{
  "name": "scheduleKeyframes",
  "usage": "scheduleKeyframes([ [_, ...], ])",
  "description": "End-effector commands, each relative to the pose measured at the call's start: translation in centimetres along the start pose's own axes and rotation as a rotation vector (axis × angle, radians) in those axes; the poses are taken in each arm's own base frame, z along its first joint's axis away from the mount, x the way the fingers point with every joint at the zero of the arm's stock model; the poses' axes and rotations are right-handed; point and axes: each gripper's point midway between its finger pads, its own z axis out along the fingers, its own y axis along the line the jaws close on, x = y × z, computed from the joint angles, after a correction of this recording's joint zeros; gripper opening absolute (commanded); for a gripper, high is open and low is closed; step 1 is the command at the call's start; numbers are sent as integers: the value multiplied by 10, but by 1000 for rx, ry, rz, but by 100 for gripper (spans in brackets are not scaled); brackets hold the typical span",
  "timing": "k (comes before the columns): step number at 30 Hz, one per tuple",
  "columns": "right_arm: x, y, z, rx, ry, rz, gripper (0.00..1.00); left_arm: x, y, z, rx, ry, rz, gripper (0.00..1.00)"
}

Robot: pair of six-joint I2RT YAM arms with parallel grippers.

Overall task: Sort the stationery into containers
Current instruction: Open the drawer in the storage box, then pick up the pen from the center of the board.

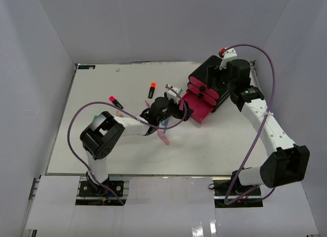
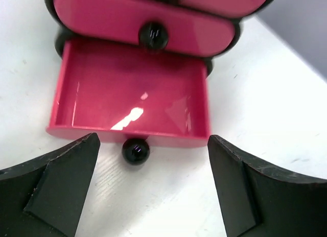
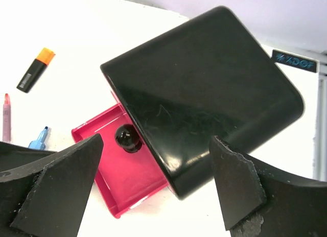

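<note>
I need to move my right gripper back next, to the left in the top view, and down to the tabletop by the near pink pen, because the bottom drawer is empty.
The black box (image 1: 213, 72) with three pink-fronted drawers stands at the back right. Its bottom drawer (image 1: 199, 108) is pulled out and empty, as the left wrist view (image 2: 133, 94) shows. My left gripper (image 1: 185, 112) is open and empty just in front of that drawer's black knob (image 2: 136, 150). My right gripper (image 1: 225, 73) is open above the box's top (image 3: 204, 89), holding nothing. An orange-capped highlighter (image 1: 152, 89), a pink-capped highlighter (image 1: 115, 101) and a pink pen (image 1: 164, 138) lie on the table. More items are hidden under my left arm.
In the right wrist view an orange highlighter (image 3: 34, 69), a pink pen (image 3: 6, 117) and a blue pen (image 3: 40, 139) lie left of the drawer. A green item (image 1: 95, 116) shows by my left arm's elbow. White walls enclose the table (image 1: 114, 161).
</note>
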Motion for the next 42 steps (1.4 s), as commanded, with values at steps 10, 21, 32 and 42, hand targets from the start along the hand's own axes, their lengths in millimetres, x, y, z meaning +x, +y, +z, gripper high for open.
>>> scheduleKeyframes([
  [10,34,67,-44,-54,75,-46,91,-98,41,-106,-408,83,-172,98],
  [21,137,189,-43,-222,305,-87,96,-143,129,-252,-658,34,-206,98],
  [32,174,266,-33,-311,385,-188,98,-80,158,-289,-761,12,-242,98],
  [42,174,320,-12,-626,331,-534,100,-82,171,-310,-885,-21,-241,98],
])
